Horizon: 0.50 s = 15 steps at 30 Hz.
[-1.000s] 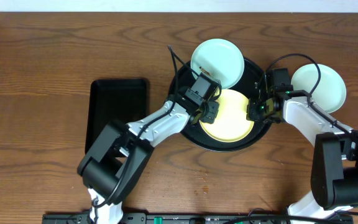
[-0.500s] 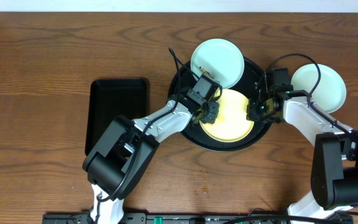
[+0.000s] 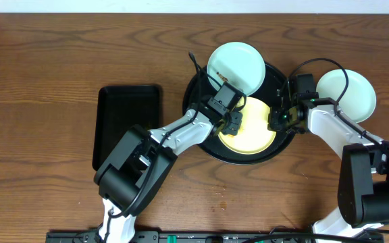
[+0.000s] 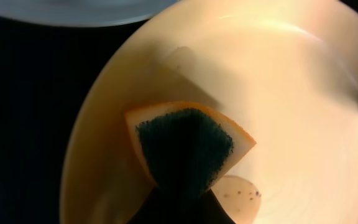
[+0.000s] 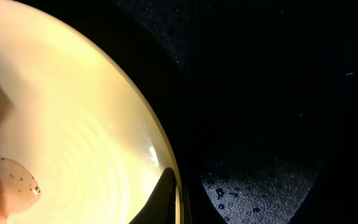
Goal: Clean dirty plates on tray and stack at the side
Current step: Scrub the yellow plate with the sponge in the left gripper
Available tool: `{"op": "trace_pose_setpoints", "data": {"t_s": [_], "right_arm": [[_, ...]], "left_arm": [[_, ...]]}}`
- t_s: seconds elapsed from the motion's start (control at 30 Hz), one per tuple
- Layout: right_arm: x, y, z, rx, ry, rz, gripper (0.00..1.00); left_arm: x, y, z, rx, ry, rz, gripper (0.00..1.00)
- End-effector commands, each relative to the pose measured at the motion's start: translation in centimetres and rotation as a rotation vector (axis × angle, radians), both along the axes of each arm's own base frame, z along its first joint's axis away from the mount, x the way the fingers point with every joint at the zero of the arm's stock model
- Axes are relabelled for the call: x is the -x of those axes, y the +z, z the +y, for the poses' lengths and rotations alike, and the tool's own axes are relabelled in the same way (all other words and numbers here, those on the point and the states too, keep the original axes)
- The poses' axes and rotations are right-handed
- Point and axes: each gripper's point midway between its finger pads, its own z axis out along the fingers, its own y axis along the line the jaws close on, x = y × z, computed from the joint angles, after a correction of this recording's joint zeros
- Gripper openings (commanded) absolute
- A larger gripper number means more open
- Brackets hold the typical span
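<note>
The rectangular black tray [image 3: 127, 120] has clear space for the sponge, so the left gripper needs to wipe across the yellow plate, lift, and lower into the tray.
A pale yellow plate [image 3: 255, 131] lies in the round black tray [image 3: 273, 75]. My left gripper [image 3: 229, 119] is shut on an orange sponge with a dark green pad [image 4: 185, 146], pressed onto the yellow plate [image 4: 291, 93] near its left side. A pale speckled patch [image 4: 238, 196] sits beside the sponge. My right gripper [image 3: 276, 122] is shut on the yellow plate's right rim [image 5: 160, 149], one finger [image 5: 165, 193] inside the rim. One mint plate [image 3: 236, 66] rests on the tray's far rim. Another mint plate [image 3: 346, 94] sits on the table to the tray's right.
A rectangular black tray [image 3: 128, 125] lies on the wooden table to the left of the round tray. Water droplets [image 5: 229, 193] dot the round tray's floor next to the yellow plate. Both arms reach in from the near edge.
My left gripper has slid a little to the right across the yellow plate with the sponge. The right gripper and all plates have stayed put.
</note>
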Motion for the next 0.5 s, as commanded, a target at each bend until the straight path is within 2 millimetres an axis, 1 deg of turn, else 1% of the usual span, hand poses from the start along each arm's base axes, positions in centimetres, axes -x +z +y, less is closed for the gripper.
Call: {"op": "trace_pose_setpoints", "data": {"t_s": [0.0, 0.13, 0.23, 0.27, 0.33, 0.37, 0.4, 0.47], "right_arm": [[1.4, -1.6, 0.4, 0.009, -0.003, 0.059, 0.01], [1.4, -1.6, 0.4, 0.009, -0.003, 0.059, 0.01], [1.4, -1.6, 0.4, 0.009, -0.003, 0.059, 0.01], [1.4, -1.6, 0.4, 0.009, -0.003, 0.059, 0.01], [1.4, -1.6, 0.4, 0.009, -0.003, 0.059, 0.01], [1.4, -1.6, 0.4, 0.009, -0.003, 0.059, 0.01], [1.4, -1.6, 0.4, 0.009, -0.003, 0.059, 0.01], [1.4, -1.6, 0.4, 0.009, -0.003, 0.059, 0.01]], "left_arm": [[5.1, -5.2, -0.5, 0.004, -0.074, 0.213, 0.08], [5.9, -3.2, -2.9, 0.132, -0.141, 0.264, 0.08], [5.5, -0.6, -4.2, 0.198, -0.166, 0.244, 0.08], [5.0, 0.6, -4.5, 0.215, -0.17, 0.22, 0.08], [3.8, 3.7, -4.9, 0.26, -0.17, 0.156, 0.08], [2.9, 5.9, -5.0, 0.29, -0.167, 0.114, 0.07], [2.3, 7.6, -4.9, 0.313, -0.164, 0.082, 0.08], [1.1, 11.9, -4.4, 0.366, -0.153, 0.001, 0.07]]}}
